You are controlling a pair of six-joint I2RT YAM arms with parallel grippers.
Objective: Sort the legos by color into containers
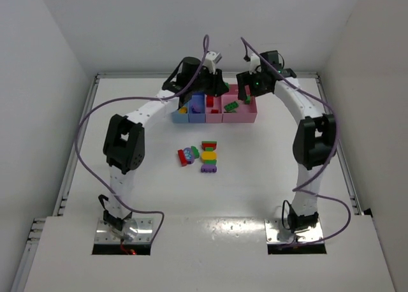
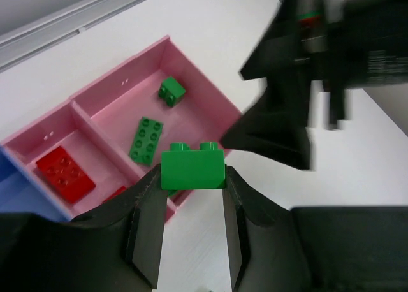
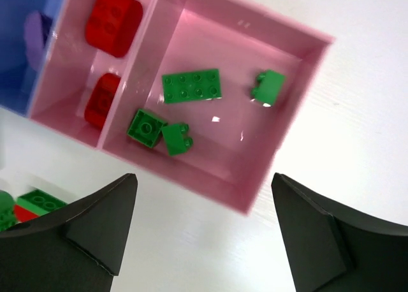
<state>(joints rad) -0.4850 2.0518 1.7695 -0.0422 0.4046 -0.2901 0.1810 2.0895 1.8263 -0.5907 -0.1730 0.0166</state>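
Note:
The left gripper lowers toward the right in the top view next, over the wide pink bin's bare bottom, since green legos already lie in there.
My left gripper (image 2: 191,177) is shut on a green lego (image 2: 192,169), held over the near rim of the wide pink bin (image 2: 210,88). That bin holds four green legos (image 2: 146,139) in the right wrist view. My right gripper (image 3: 204,190) is open and empty above the same bin's (image 3: 280,148) front wall. Several green legos (image 3: 191,87) lie inside that bin. The narrow pink bin (image 3: 137,62) holds two red legos (image 3: 113,13). The containers (image 1: 239,118) stand in a row at the back, with both grippers (image 1: 210,88) (image 1: 250,88) over them.
Two multicoloured lego clumps (image 1: 209,157) (image 1: 188,155) lie on the white table in front of the bins. A green and red clump (image 3: 32,203) shows at the lower left of the right wrist view. The right arm's black wrist (image 2: 319,69) hangs close to my left gripper.

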